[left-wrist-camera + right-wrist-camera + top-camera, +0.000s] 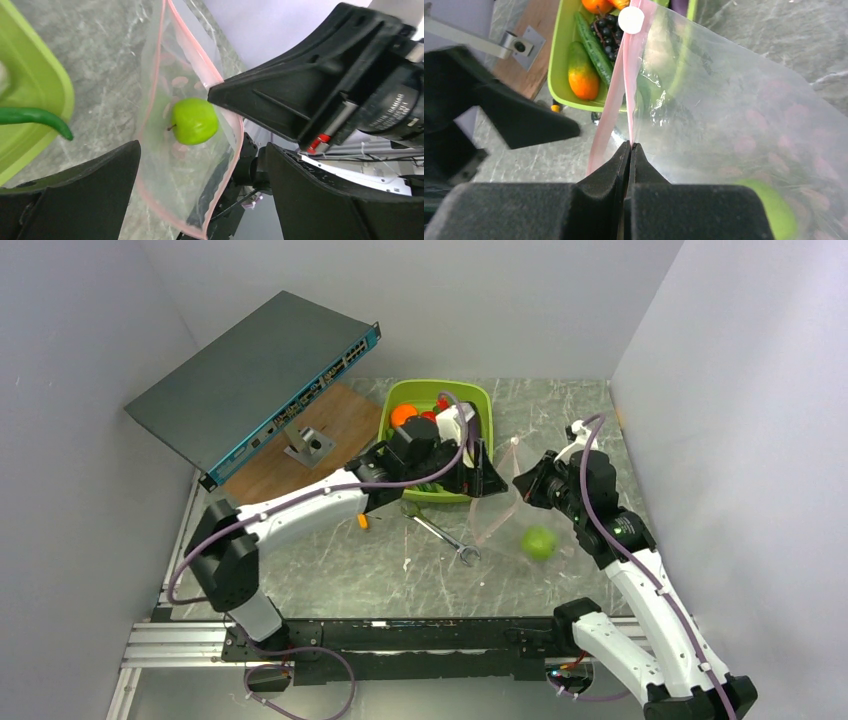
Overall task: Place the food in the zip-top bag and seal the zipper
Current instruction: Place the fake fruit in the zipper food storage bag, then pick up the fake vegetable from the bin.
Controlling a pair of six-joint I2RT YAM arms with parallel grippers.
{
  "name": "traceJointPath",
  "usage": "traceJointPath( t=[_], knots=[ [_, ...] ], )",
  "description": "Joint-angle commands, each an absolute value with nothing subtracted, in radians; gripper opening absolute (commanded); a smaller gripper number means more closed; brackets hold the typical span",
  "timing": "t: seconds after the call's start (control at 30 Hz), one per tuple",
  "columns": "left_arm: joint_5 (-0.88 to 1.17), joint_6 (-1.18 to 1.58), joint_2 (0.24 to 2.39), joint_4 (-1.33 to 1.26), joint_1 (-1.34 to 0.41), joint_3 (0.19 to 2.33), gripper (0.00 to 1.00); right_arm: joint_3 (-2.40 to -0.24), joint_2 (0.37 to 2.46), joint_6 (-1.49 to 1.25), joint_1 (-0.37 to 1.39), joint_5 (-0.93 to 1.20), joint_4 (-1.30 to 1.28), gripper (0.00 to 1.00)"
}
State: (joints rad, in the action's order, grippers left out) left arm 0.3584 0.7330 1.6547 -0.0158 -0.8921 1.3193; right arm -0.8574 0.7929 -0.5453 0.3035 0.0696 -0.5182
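My left gripper leaves the bag's opening next, turns downward over the tub and lowers onto the long green vegetable's end [52, 122], as the round fruit already lies bagged.
My right gripper [630, 146] is shut on the pink zipper [628, 85] of the clear zip-top bag [734, 110] and holds its mouth up off the table. One round green fruit [194, 120] lies inside the bag, seen from above as well [538, 541]. My left gripper [202, 195] is open with nothing in it; its fingers straddle the bag's open mouth [165, 165]. From above, the left gripper [488, 475] hangs between the tub and the right gripper [522, 483]. Other food sits in the tub: a cucumber [594, 47], grapes [609, 35], an orange [596, 5].
The lime-green tub [440, 384] stands at the back centre, with a long green vegetable [35, 117] drooping over its rim. A silver wrench [440, 533] and an orange-handled tool [363, 522] lie on the marble table. A tilted network switch [250, 380] and a wooden board [330, 425] fill the back left.
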Motion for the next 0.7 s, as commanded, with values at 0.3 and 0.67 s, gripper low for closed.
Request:
traceJointPath(
  t=[0.3,0.67],
  knots=[
    [-0.306,0.732,1.498,0.405,-0.891,1.311,1.00,-0.904,0.776,-0.446,0.304,-0.300,-0.604,0.00],
    [-0.195,1.035,1.802,0.435,-0.776,1.518,0.83,-0.892,0.769,-0.434,0.303,-0.253,-0.565,0.00]
  ],
)
